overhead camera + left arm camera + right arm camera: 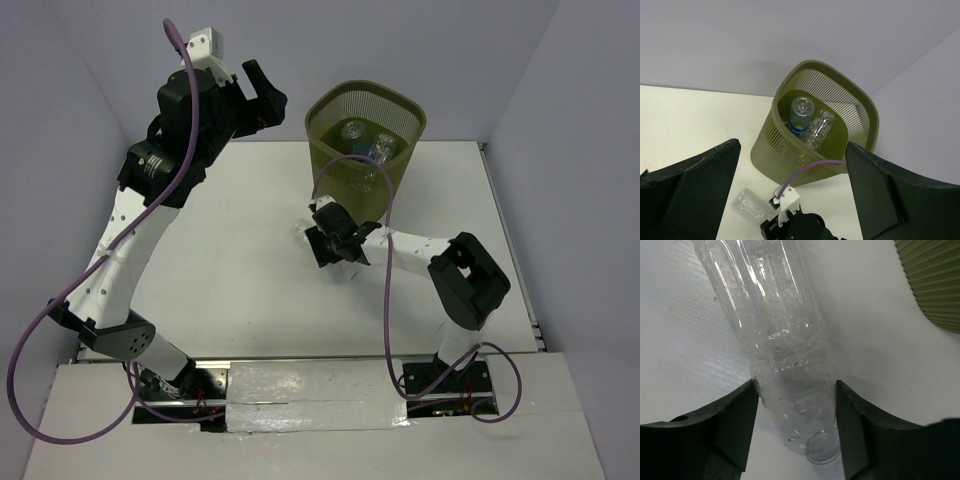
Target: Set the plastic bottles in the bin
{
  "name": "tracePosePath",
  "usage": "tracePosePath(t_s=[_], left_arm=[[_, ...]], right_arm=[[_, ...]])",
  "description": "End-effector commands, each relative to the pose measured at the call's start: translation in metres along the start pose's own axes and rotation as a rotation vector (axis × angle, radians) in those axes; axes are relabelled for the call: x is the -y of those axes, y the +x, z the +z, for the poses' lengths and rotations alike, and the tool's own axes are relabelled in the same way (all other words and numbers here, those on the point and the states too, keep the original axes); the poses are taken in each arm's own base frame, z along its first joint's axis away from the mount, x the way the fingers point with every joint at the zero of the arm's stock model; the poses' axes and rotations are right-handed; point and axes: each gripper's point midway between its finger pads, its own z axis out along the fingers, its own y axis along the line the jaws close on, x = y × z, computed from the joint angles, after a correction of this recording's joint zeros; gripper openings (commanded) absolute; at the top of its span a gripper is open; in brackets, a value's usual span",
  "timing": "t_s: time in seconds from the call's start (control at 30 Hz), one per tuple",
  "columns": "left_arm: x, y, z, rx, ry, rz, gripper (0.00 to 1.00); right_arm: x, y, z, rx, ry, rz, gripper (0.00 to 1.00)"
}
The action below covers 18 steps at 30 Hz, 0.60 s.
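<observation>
My right gripper will move up and outward next, over the bin's opening (366,124), to let go of the bottle, because that opening is above and outward of the gripper.
The olive-green mesh bin (412,112) stands at the back of the table. It holds a bottle with a blue label (801,116) and a clear bottle (820,129); both show from above (365,142). Another clear crinkled bottle (775,325) lies on the table just in front of the bin, also seen in the left wrist view (751,205). My right gripper (796,425) is down at the table (328,240), its fingers pressed on both sides of this bottle near its neck. My left gripper (262,95) is open and empty, raised high left of the bin (860,92).
The bin's wall (935,280) is close to the right of the gripped bottle. White walls bound the table at the back and on both sides. A purple cable (385,240) loops from the right wrist past the bin.
</observation>
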Motion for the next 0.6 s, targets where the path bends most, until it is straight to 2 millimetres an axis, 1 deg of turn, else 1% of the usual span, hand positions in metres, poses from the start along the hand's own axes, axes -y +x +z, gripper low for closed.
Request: tracePosePath(t_s=[0.0,0.07,0.1,0.17,0.2,0.23,0.27,0.3,0.33,0.4,0.43,0.47,0.5,0.53,0.57], left_arm=[[0.002,-0.012,-0.003,0.038,0.015,-0.009,0.99],[0.002,-0.012,-0.002,0.041,0.010,-0.010,0.99],[0.001,-0.011,-0.001,0.039,0.007,-0.007,0.99],[0.000,-0.013,-0.001,0.046,-0.001,-0.007,1.00],[-0.001,-0.014,-0.001,0.048,-0.004,-0.005,0.99],[-0.003,-0.017,-0.001,0.055,-0.011,-0.005,0.99],[-0.005,-0.018,-0.001,0.058,-0.017,-0.006,0.99],[-0.010,-0.021,-0.001,0.065,-0.033,-0.005,1.00],[-0.013,-0.023,-0.001,0.071,-0.045,-0.005,0.99],[-0.022,-0.029,-0.004,0.085,-0.072,-0.013,1.00],[-0.031,-0.033,-0.005,0.096,-0.094,-0.019,0.99],[-0.035,-0.035,-0.005,0.100,-0.106,-0.024,0.99],[-0.037,-0.041,-0.011,0.115,-0.105,-0.031,0.99],[-0.041,-0.040,-0.010,0.112,-0.106,-0.031,0.99],[-0.042,-0.046,-0.015,0.128,-0.101,-0.036,0.99]], right_arm=[[-0.001,0.004,-0.006,0.017,0.012,0.018,0.58],[-0.003,0.003,-0.016,0.023,0.021,0.006,0.53],[-0.002,-0.008,-0.030,0.060,0.023,0.009,0.51],[0.001,-0.020,-0.049,0.098,0.041,0.000,0.50],[-0.001,-0.028,-0.062,0.128,0.035,-0.002,0.50],[-0.001,-0.050,-0.087,0.204,0.021,0.017,0.50],[0.001,-0.055,-0.100,0.224,0.019,0.017,0.50],[0.003,-0.065,-0.114,0.259,0.014,0.024,0.50],[0.006,-0.085,-0.143,0.340,0.007,0.043,0.50],[0.014,-0.100,-0.171,0.401,0.021,0.046,0.50],[0.017,-0.115,-0.191,0.457,0.024,0.056,0.50],[0.029,-0.125,-0.211,0.511,0.063,0.067,0.50],[0.034,-0.134,-0.223,0.543,0.077,0.075,0.51],[0.043,-0.151,-0.244,0.602,0.099,0.102,0.51],[0.050,-0.161,-0.256,0.640,0.120,0.121,0.51]])
